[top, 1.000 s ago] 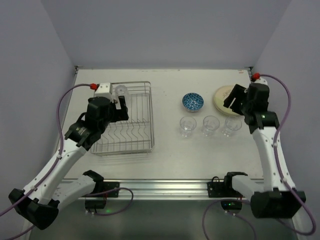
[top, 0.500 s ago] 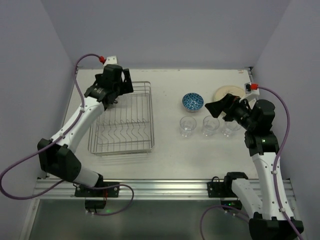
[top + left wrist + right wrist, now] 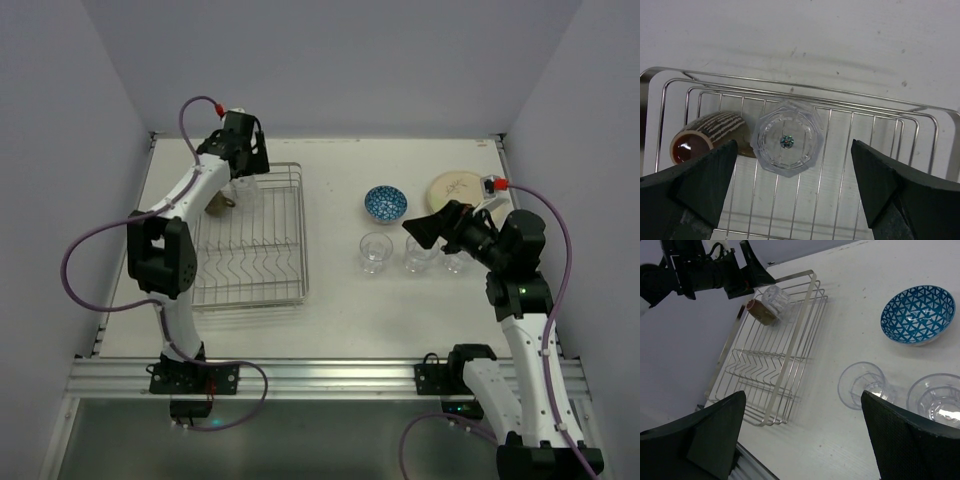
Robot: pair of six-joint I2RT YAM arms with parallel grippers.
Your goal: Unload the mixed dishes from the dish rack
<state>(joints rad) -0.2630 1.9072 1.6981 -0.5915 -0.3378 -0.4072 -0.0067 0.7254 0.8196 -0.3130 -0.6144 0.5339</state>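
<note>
The clear glass is still untouched below my left gripper. I need to lower that gripper's open fingers on both sides of the glass next and close them around its upturned base.
The dish rack (image 3: 302, 250) stands at the left of the table. At its far end a clear glass (image 3: 785, 144) stands upside down beside a brown mug (image 3: 707, 140) lying on its side. My left gripper (image 3: 242, 170) hovers open above them, the glass between its fingers (image 3: 695, 187) but untouched. The blue bowl (image 3: 385, 202), a cream plate (image 3: 452, 186) and three glasses (image 3: 375, 252) stand on the table at the right. My right gripper (image 3: 430, 227) is open and empty above the glasses. The right wrist view shows the rack (image 3: 790, 357), the bowl (image 3: 917, 315) and two glasses (image 3: 862, 385).
The rack's prongs (image 3: 245, 265) at its near half hold nothing. The table's back wall runs just behind the rack and the plate. The left arm (image 3: 700, 270) reaches over the rack's far end.
My left arm has swung from over the far half of the rack's left side to its far end. My right gripper has moved left from the plate to above the glasses.
</note>
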